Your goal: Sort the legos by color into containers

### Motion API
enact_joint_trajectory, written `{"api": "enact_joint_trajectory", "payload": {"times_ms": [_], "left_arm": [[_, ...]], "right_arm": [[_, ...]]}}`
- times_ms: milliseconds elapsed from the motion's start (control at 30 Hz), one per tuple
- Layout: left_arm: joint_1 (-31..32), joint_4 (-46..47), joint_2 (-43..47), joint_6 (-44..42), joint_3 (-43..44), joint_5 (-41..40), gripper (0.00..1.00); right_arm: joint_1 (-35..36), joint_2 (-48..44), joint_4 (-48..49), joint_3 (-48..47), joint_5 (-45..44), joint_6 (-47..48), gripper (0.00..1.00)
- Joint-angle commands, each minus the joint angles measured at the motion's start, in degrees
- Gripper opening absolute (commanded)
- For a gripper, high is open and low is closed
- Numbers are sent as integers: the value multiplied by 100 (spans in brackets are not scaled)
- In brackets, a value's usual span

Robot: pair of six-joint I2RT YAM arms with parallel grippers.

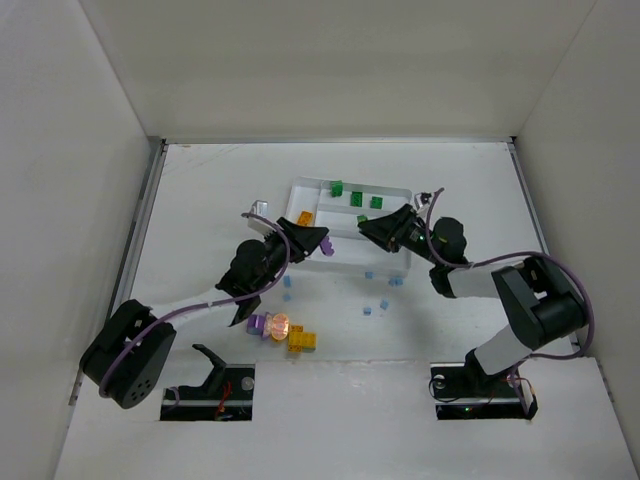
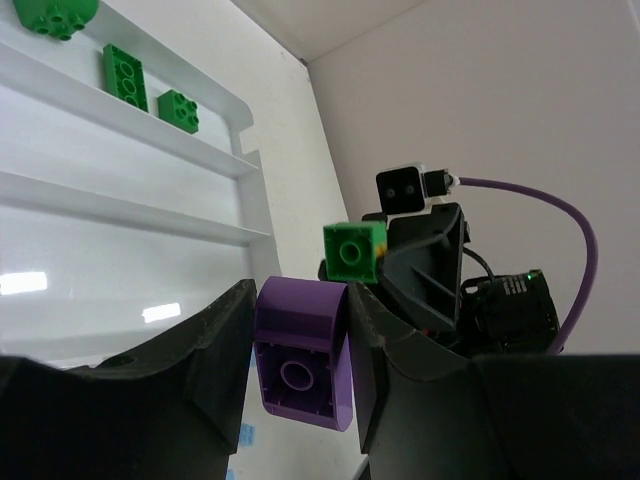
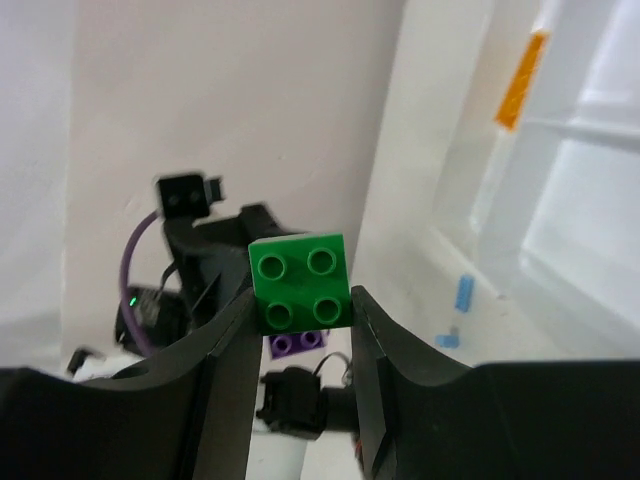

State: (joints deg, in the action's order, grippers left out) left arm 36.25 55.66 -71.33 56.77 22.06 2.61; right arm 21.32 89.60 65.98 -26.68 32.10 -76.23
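Next, my right gripper moves outward, turns down and releases the square green brick in the far compartment's empty end [image 1: 394, 202], which lies outward and below it.
The white tray [image 1: 300, 186] lies at the table's middle back. Its far compartment holds three green legos [image 1: 357, 199], which also show in the left wrist view [image 2: 125, 73]. An orange lego [image 1: 304, 217] sits in the tray's left part. My left gripper [image 1: 320, 238] hovers at the tray's near left edge, shut on a purple lego [image 2: 300, 350]. My right gripper [image 1: 368, 228] faces it over the tray's middle, shut on a green four-stud lego [image 3: 300, 282]. The two held bricks hang close together.
On the table in front of the tray lie a purple round lego [image 1: 258, 325], an orange round one [image 1: 279, 323] and yellow ones [image 1: 302, 340]. Several tiny light blue legos [image 1: 367, 311] are scattered near the tray's front edge. White walls enclose the table.
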Motion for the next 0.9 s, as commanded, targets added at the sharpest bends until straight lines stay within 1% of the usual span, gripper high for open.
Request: {"api": "enact_joint_trajectory", "payload": {"times_ms": [0, 100, 200, 300, 433, 500, 633, 800, 867], "left_arm": [[9, 138, 111, -307, 131, -6, 17], [97, 68, 49, -491, 245, -155, 17], [123, -107, -21, -737, 395, -243, 17], [141, -309, -100, -896, 518, -323, 18], [141, -503, -214, -1071, 658, -367, 18], [115, -521, -267, -1133, 720, -367, 18], [97, -538, -320, -1177, 747, -367, 18], [97, -530, -443, -1195, 782, -367, 19], [141, -521, -487, -1195, 799, -393, 19]], "right_arm": [[-185, -145, -1381, -574, -790, 730, 30], [-177, -267, -3208, -1206, -1844, 1730, 30], [-142, -338, -4721, -1892, -3047, 2768, 30], [-106, -242, -5602, -2481, -4051, 3560, 30], [-150, 363, -6498, -3377, -4519, 4413, 30], [-194, 654, -6693, -3659, -4546, 4581, 30], [-273, 1067, -6756, -3967, -4519, 4652, 30], [-387, 1340, -6800, -4266, -4484, 4705, 32], [-423, 1454, -6791, -4389, -4458, 4705, 35]]}}
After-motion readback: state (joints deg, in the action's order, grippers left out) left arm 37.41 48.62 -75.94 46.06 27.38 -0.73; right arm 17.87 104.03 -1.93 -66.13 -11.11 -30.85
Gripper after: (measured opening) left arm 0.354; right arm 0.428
